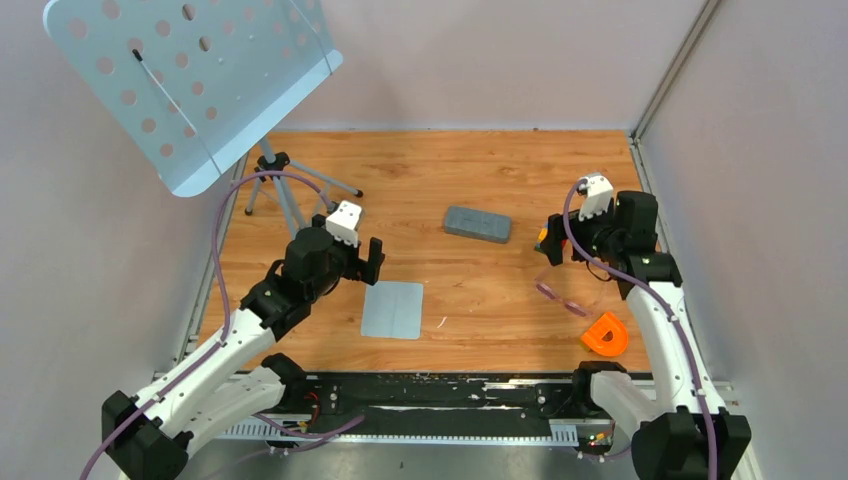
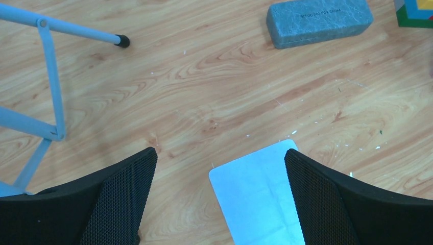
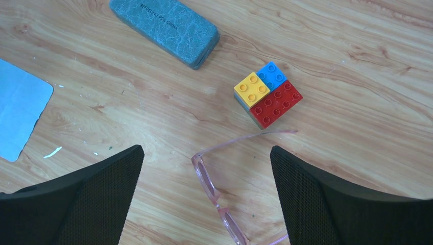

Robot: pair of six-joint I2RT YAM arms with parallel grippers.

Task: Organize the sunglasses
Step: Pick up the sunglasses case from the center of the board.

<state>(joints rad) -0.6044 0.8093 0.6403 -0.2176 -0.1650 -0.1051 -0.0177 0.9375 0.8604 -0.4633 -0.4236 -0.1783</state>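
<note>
The case's brick-side end (image 1: 496, 228) (image 3: 198, 42) lies below my right gripper, to its left in the top view. I will next swing over, turned to the case's slant, and lower astride it.
The sunglasses (image 3: 209, 184) have a thin translucent pink frame and lie unfolded on the wooden table, arms spread. They rest below and between the fingers of my right gripper (image 3: 207, 151), which is open and holds nothing. From above the sunglasses (image 1: 560, 298) are just in front of the right gripper (image 1: 550, 242). The closed grey case (image 1: 477, 224) sits mid-table, and also shows in both wrist views (image 2: 319, 21) (image 3: 166, 30). My left gripper (image 2: 220, 154) hangs open and empty over the far edge of the pale blue cloth (image 2: 260, 194).
The cloth (image 1: 393, 309) lies flat at front centre. A block of red, yellow and blue bricks (image 3: 268, 94) sits beyond the sunglasses. An orange plastic piece (image 1: 605, 335) is at the front right. A music stand (image 1: 190, 80) with tripod legs (image 1: 280, 180) occupies the back left. Walls enclose the table.
</note>
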